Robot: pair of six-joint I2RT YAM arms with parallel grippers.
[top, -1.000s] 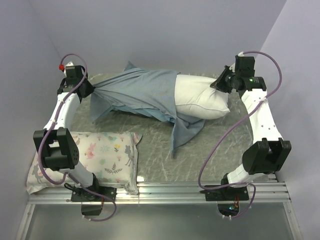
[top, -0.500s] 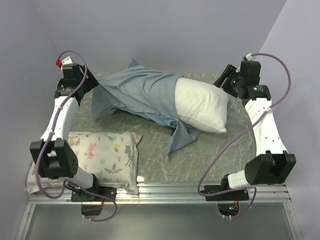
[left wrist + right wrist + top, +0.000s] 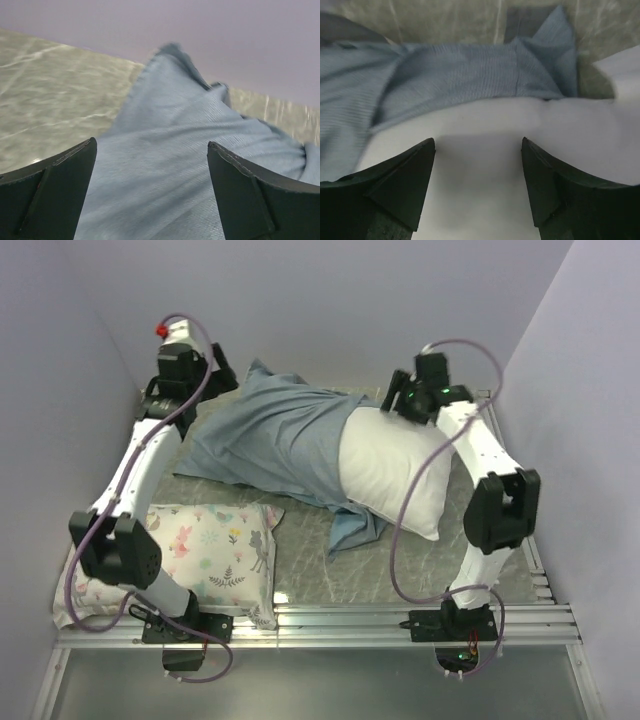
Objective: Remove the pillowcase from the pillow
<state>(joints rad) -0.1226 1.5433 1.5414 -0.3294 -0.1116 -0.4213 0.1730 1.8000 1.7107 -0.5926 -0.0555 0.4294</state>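
My right gripper should next go down to the left in the top view onto the pillow's bare far edge, because the pillowcase (image 3: 270, 435) leaves that edge uncovered between the open fingers.
The grey-blue pillowcase (image 3: 270, 435) lies slack across the back of the mat and still covers the left end of the white pillow (image 3: 395, 475), whose right part is bare. My left gripper (image 3: 218, 380) hovers at the pillowcase's back left corner, open. In the left wrist view the pillowcase (image 3: 175, 110) spreads below the left gripper (image 3: 151, 143), and nothing is pinched. My right gripper (image 3: 397, 402) is over the pillow's far end, open. In the right wrist view the right gripper (image 3: 477, 140) stands just above the pillow (image 3: 570, 130), with the pillowcase (image 3: 445, 75) edge beyond.
A smaller floral-and-animal print pillow (image 3: 205, 550) lies at the front left by the left arm's base. Lilac walls close in at the back and on both sides. A metal rail (image 3: 350, 622) runs along the near edge of the marbled mat (image 3: 300, 540).
Both grippers have opened and let go of the pillowcase and the pillow. The left arm swung toward the back, the right arm moved left over the pillow. The cloth has slackened.
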